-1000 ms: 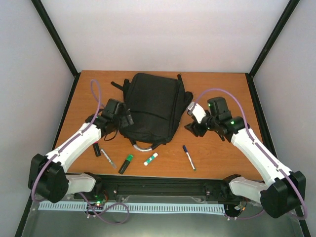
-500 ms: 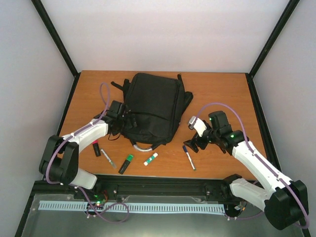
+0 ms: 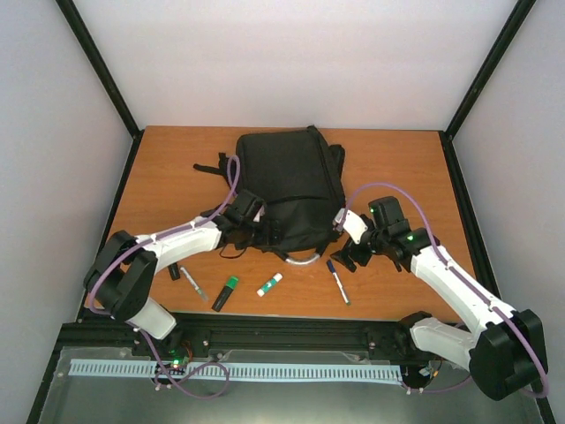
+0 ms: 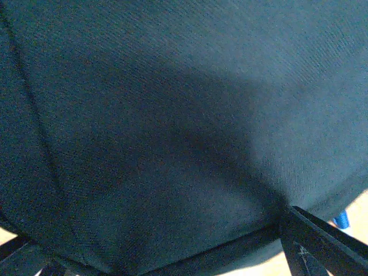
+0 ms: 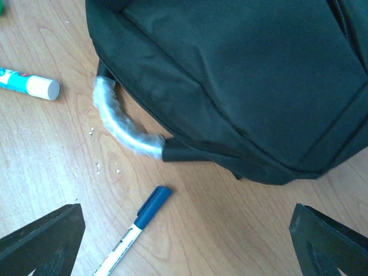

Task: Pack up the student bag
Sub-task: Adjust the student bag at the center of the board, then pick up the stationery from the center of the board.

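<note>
I should move my right gripper back and down next, onto the blue-capped pen's white body beside the cap, because the pen is nearer my base than my open fingers are.
The student bag [image 3: 291,185] is a black backpack lying flat mid-table, its grey handle loop [image 3: 305,259] at the near end. My left gripper [image 3: 263,231] presses against the bag's near-left edge. In the left wrist view black fabric [image 4: 172,115] fills the frame, and the fingers [image 4: 322,244] stand far apart at the bottom corners, so the gripper [image 4: 155,244] is open. My right gripper [image 3: 350,253] hovers open just right of the handle [image 5: 118,123]. Bare wood lies between its jaws [image 5: 185,236], with nothing held.
A blue-capped pen [image 3: 337,281] [image 5: 135,230] lies just near of the right gripper. A glue stick [image 3: 270,283] [image 5: 29,83], a green highlighter [image 3: 226,292], a silver pen [image 3: 193,284] and a dark marker [image 3: 174,270] lie along the near strip. Loose straps [image 3: 212,166] trail left of the bag.
The bag has slid and turned to the right. My left gripper has travelled right along the bag's near edge. My right gripper has opened wide and dropped towards the blue pen.
</note>
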Controlling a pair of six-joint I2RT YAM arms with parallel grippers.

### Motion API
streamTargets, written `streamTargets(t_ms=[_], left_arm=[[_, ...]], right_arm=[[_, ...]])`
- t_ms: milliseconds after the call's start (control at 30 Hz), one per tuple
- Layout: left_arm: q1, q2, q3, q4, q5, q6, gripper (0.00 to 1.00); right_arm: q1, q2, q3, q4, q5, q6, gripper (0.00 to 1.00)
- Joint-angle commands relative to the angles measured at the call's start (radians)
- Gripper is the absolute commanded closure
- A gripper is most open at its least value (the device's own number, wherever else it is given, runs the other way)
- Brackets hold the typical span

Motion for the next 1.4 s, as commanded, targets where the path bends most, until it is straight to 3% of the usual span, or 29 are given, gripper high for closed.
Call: streamTargets(t_ms=[0,267,367,533,700,867,1167,1367], left_arm=[[-0.045,-0.019,0.080,-0.018,0.004,0.047,0.06],[-0.044,-0.189,0.115,-0.170,-0.164,0.138,0.02],[-0.045,-0.213,0.114,-0.197,-0.201,0.141,0.02],[-0.045,-0.213,0.091,-0.225,-0.240,0.117,0.02],[-0.045,-0.207,0.057,-0.215,-0.235,0.089,0.02],[-0.045,-0.208,0.038,-0.207,-0.223,0.071,0.02],[-0.044,-0.222,0.011,-0.204,-0.213,0.054,0.03],[-0.045,-0.224,0.006,-0.205,-0.218,0.059,0.02]], right_arm=[[-0.003,0.000,0.055,-0.065,0.061,-0.072,0.00],[-0.007,0.048,0.065,-0.009,0.589,-0.135,0.00],[-0.012,0.081,0.090,-0.100,0.484,-0.146,0.03],[0.015,0.112,0.161,-0.301,0.159,-0.186,0.22],[0.161,0.167,0.087,-0.320,0.228,-0.192,0.33],[0.223,0.221,0.071,-0.311,0.196,-0.168,0.39],[0.276,0.325,0.023,-0.222,0.227,-0.134,0.40],[0.276,0.390,0.012,-0.154,0.366,-0.077,0.45]])
